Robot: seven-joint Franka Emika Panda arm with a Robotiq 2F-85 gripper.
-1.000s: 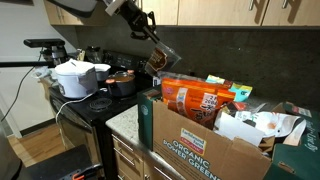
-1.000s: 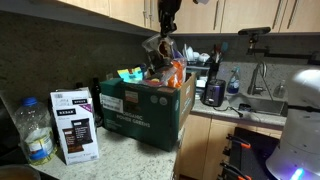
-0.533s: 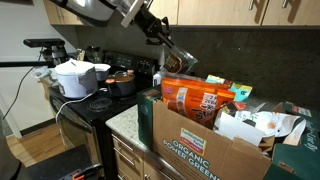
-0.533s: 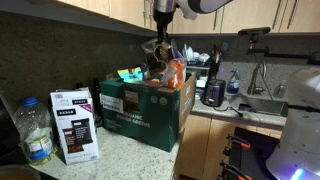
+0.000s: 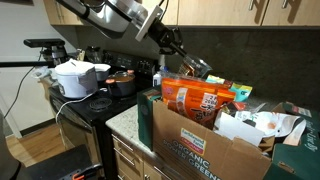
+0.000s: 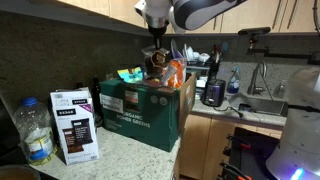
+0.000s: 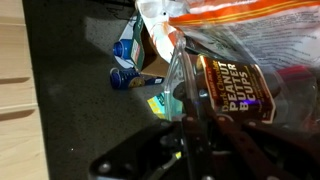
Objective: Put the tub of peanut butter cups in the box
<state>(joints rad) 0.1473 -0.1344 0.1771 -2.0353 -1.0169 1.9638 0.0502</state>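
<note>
My gripper next needs to move down into the large cardboard box's open top, beside the orange snack bag point(image 5: 198, 100), as the tub still hangs above the box's contents.
My gripper point(image 5: 180, 53) is shut on the tub of peanut butter cups point(image 5: 197, 69), a small clear tub with dark contents, and holds it tilted just above the orange snack bag point(image 5: 198, 100) inside the large cardboard box point(image 5: 195, 145). In an exterior view the tub point(image 6: 158, 57) hangs over the box point(image 6: 145, 108). In the wrist view the tub point(image 7: 225, 85) sits right of centre with its brown "Peanut Butter Cups" label, and the fingers point(image 7: 190, 130) clamp its rim.
A white rice cooker point(image 5: 77, 78) and a pot point(image 5: 122, 82) sit on the stove beside the box. A white snack box point(image 6: 75, 127) and a plastic bottle point(image 6: 35, 135) stand on the counter. A sink area point(image 6: 258, 95) lies beyond the box.
My gripper has moved with the tub further across above the box and lower, close over the orange bag.
</note>
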